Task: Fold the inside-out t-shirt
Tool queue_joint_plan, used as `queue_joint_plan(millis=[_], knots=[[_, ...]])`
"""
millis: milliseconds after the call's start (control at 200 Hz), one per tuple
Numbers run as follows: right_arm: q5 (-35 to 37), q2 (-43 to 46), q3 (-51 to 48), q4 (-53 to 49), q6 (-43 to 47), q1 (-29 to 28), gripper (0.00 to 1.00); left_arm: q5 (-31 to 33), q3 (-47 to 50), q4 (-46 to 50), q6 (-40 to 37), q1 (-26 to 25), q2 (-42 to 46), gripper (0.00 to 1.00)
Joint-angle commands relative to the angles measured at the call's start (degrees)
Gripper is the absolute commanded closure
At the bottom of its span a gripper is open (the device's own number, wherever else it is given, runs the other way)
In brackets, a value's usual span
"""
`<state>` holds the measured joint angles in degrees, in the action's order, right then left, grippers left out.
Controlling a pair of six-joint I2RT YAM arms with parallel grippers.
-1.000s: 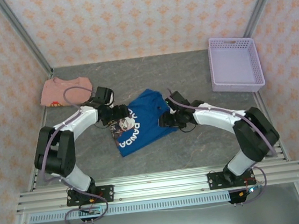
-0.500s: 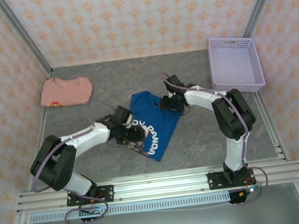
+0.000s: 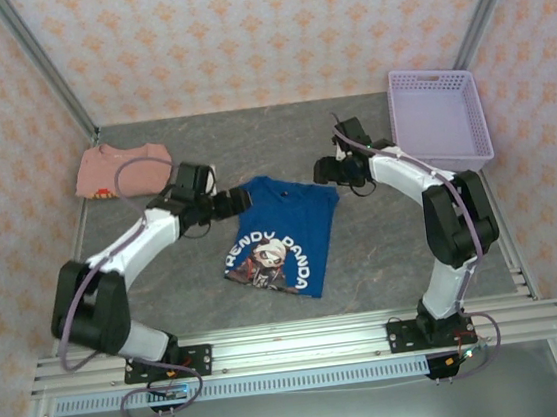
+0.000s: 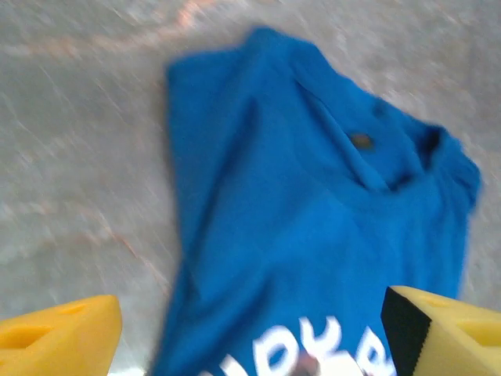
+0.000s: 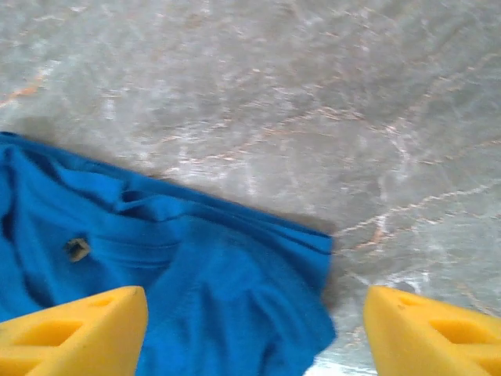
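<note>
I will lower my left gripper outward onto that shoulder's raised fold [image 3: 253, 185] [image 4: 216, 184] and close it, since the t-shirt's shoulder nearest the salmon-pink shirt lies outward of my open fingers.
The right-side-out t-shirt [image 3: 286, 230] lies flat at the middle of the table, royal blue, with white lettering and a cartoon print facing up. My left gripper [image 3: 235, 202] sits at its far left corner and is open. In the left wrist view the t-shirt [image 4: 313, 211] lies below the left gripper [image 4: 250, 345], whose yellow fingers [image 4: 63, 337] stand wide apart. My right gripper [image 3: 324, 171] is open at the far right corner. In the right wrist view the right gripper [image 5: 254, 333] hangs over the edge of the t-shirt [image 5: 196, 290], holding nothing.
A folded salmon-pink shirt [image 3: 123, 171] lies at the far left of the table. A lavender basket [image 3: 438, 120] stands at the far right. Patterned walls close in the back and sides, and a metal rail [image 3: 294, 348] runs along the near edge.
The blue shirt has shifted and spread out, with its print now facing up. Both grippers opened wider and moved toward the far side, the right one further right.
</note>
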<state>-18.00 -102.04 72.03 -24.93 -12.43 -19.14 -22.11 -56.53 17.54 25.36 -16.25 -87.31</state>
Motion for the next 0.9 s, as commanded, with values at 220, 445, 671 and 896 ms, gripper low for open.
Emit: queue_joint_plan(millis=[220,445,671,896], knots=[[-4.64,-2.44,-3.8,4.33,-4.59,0.17,0.17,-6.97,-19.65,5.04,-13.2,3.24,-21.69,0.1],[-6.7,-6.26,-3.29,6.1,-5.55,-0.09,0.19,-9.96,-26.49,9.35,-15.92,3.05,-30.55,0.07],[-8.04,-7.93,-4.03,7.54,-6.33,-0.79,0.22,-13.14,-27.49,10.3,-17.03,1.88,-33.14,0.1],[-10.48,-7.71,-5.71,10.96,-8.43,-1.65,0.32,-15.73,-27.89,10.14,-17.19,1.07,-34.33,0.21]])
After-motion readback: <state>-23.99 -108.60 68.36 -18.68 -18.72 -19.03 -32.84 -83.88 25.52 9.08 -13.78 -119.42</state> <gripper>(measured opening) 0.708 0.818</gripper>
